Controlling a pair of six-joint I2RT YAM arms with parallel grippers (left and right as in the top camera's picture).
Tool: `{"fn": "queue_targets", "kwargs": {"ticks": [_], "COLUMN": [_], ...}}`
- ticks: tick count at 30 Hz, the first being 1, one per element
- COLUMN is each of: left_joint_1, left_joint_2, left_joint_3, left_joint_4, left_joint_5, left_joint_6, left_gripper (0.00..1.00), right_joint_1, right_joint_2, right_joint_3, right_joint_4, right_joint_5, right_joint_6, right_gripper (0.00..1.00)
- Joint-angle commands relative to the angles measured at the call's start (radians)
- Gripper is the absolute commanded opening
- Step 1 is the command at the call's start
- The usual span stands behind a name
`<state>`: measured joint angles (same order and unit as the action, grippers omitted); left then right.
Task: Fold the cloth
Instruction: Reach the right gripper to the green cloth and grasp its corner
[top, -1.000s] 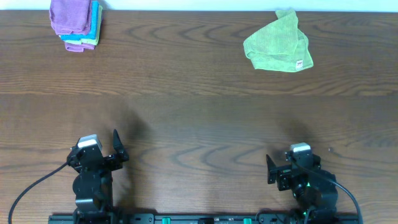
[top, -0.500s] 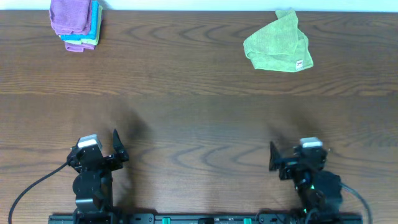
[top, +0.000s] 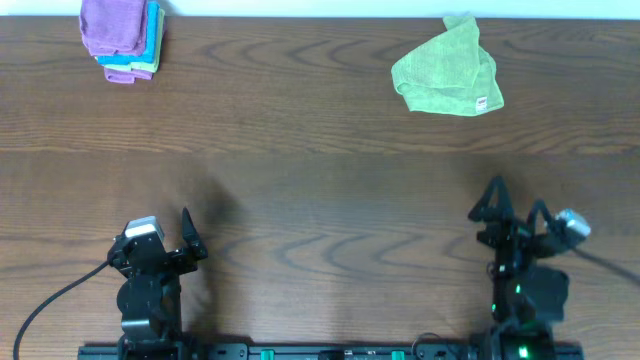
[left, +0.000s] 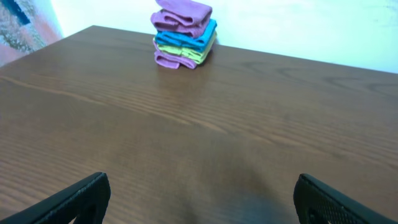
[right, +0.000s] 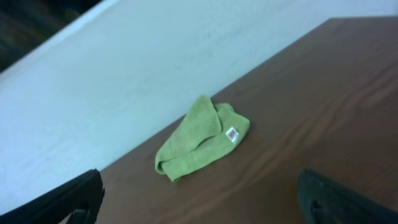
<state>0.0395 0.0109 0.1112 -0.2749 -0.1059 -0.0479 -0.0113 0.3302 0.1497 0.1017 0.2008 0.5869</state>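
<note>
The cloth's tagged corner (top: 498, 104) (right: 245, 127) lies outward of my right gripper and below it, spread clear of the crumpled flap. My right gripper needs to reach outward and down onto it next.
The lime-green cloth (top: 447, 70) lies crumpled at the far right of the table, its small white tag at its near right edge. It also shows in the right wrist view (right: 200, 138), far ahead of the fingers. My right gripper (top: 492, 203) is open and empty near the front right edge, raised and turned toward the cloth. My left gripper (top: 188, 232) is open and empty near the front left edge, far from the cloth.
A stack of folded cloths (top: 121, 39), purple on top, then blue and green, sits at the far left corner; it also shows in the left wrist view (left: 184, 34). A white wall (right: 124, 81) runs behind the table's far edge.
The right arm has lifted and swung its gripper forward and to the right, toward the cloth. The left arm and the cloth have not moved.
</note>
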Motion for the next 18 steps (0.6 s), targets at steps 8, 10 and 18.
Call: {"fn": "queue_targets", "kwargs": {"ticks": [8,10,18], "left_joint_1": [0.005,0.005,0.005], "left_joint_2": [-0.005,-0.005,-0.005], "left_joint_3": [-0.024,-0.024,-0.024], "left_joint_4": [-0.008,-0.008,-0.008], "left_joint_5": [-0.012,-0.012,-0.012], "left_joint_6": [0.011,0.011,0.012], "left_gripper": [0.95,0.95,0.95], "right_joint_1": [-0.162,-0.161,-0.161], "right_joint_2": [0.747,0.881,1.34], "right_joint_3": [0.325,0.437,0.874], "right_joint_4": [0.195,0.194,0.067], "right_joint_5": [-0.351,-0.407,-0.499], "right_joint_6": [0.032,-0.003,-0.035], "right_gripper": [0.99,0.99,0.99]}}
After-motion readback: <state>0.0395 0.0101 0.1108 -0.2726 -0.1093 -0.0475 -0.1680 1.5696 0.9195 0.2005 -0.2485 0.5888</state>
